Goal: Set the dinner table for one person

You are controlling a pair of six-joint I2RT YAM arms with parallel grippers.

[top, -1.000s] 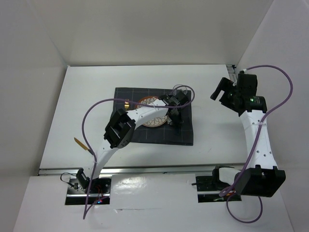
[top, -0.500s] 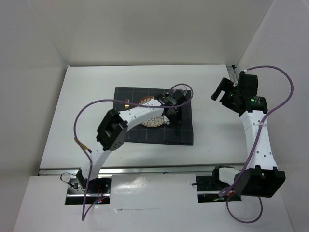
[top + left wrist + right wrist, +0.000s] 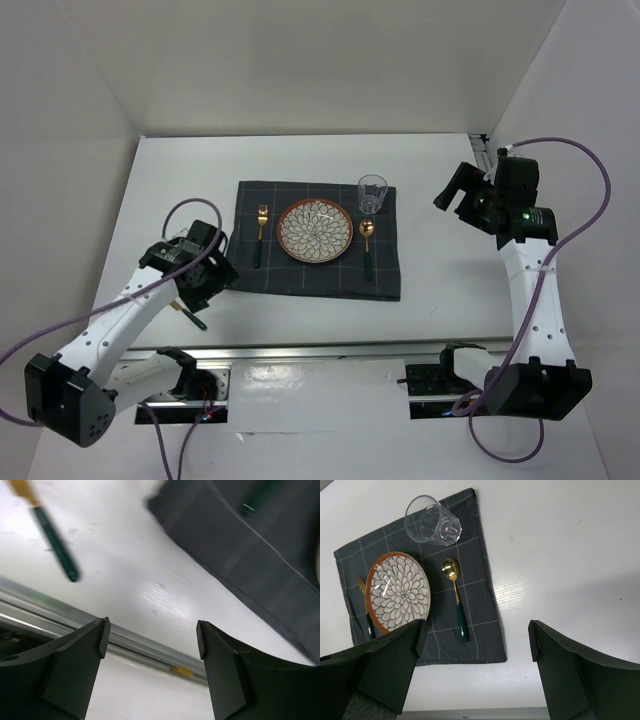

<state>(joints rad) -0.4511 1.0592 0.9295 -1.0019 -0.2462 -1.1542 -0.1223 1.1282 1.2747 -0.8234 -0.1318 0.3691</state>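
The green handle (image 3: 194, 319) (image 3: 55, 543) of the knife is at an angle to the left in the left wrist view. My left gripper turns in line with it next, then lowers onto it.
The white dinner table (image 3: 170, 190) holds a dark grey checked placemat (image 3: 300, 280). On the placemat lie a flower-patterned plate (image 3: 315, 231), a gold fork (image 3: 262, 235) to its left, a gold spoon (image 3: 368, 248) with a green handle to its right, and a clear glass (image 3: 372, 191) at the far right corner. A green-handled knife (image 3: 55, 542) lies on the bare table left of the placemat, partly under my left arm. My left gripper (image 3: 200, 290) is open and empty above the knife. My right gripper (image 3: 458, 192) is open and empty, raised right of the placemat.
An aluminium rail (image 3: 330, 350) runs along the table's near edge and shows between my left fingers (image 3: 150, 647). White walls close the table in at the back and both sides. The right wrist view shows the plate (image 3: 397, 592), spoon (image 3: 456, 600) and glass (image 3: 432, 520).
My left arm has pulled back from the spoon side of the placemat to the near left, over the knife. Plate, spoon and glass are now uncovered. The right arm has barely moved.
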